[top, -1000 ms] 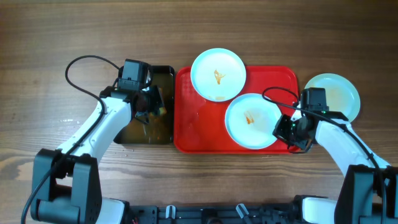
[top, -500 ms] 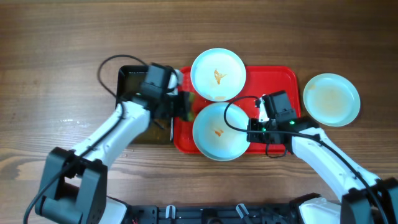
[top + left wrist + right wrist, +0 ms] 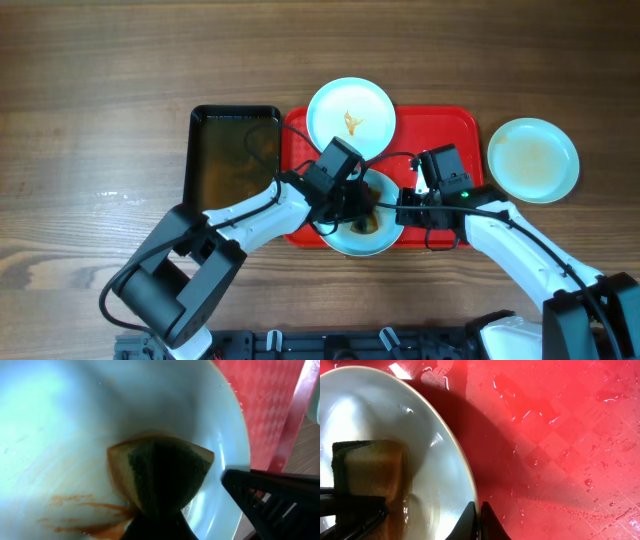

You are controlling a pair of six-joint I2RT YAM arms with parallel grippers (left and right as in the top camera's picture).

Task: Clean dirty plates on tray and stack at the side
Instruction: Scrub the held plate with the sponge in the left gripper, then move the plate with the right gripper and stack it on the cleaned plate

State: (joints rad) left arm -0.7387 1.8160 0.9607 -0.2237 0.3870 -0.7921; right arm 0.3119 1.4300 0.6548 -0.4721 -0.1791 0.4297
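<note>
I will next lift my left gripper off the plate, move it across to the water in the black tub beside the tray, and lower it to let go of the sponge (image 3: 160, 472), because the tub is open.
My right gripper (image 3: 402, 211) is shut on the right rim of a pale blue-white plate (image 3: 345, 238) and holds it over the front of the red tray (image 3: 445, 135). My left gripper (image 3: 358, 205) is shut on a wet green sponge (image 3: 160, 472) and presses it onto this plate (image 3: 75, 415), beside an orange smear (image 3: 82, 509). In the right wrist view the closed fingers (image 3: 479, 511) pinch the plate's rim (image 3: 462, 472), with the sponge (image 3: 375, 467) on the plate. A second smeared plate (image 3: 350, 118) lies at the tray's back edge. A third plate (image 3: 533, 160) lies on the table to the right.
A black tub (image 3: 235, 165) of brownish water stands left of the tray. Water drops lie on the tray's surface (image 3: 560, 435). The two arms meet closely over the tray's front. A wooden table (image 3: 100, 100) surrounds everything.
My left gripper has carried the sponge from the tub across the tray's left edge onto the held plate. My right gripper pulled the plate to the left earlier and now holds it still.
</note>
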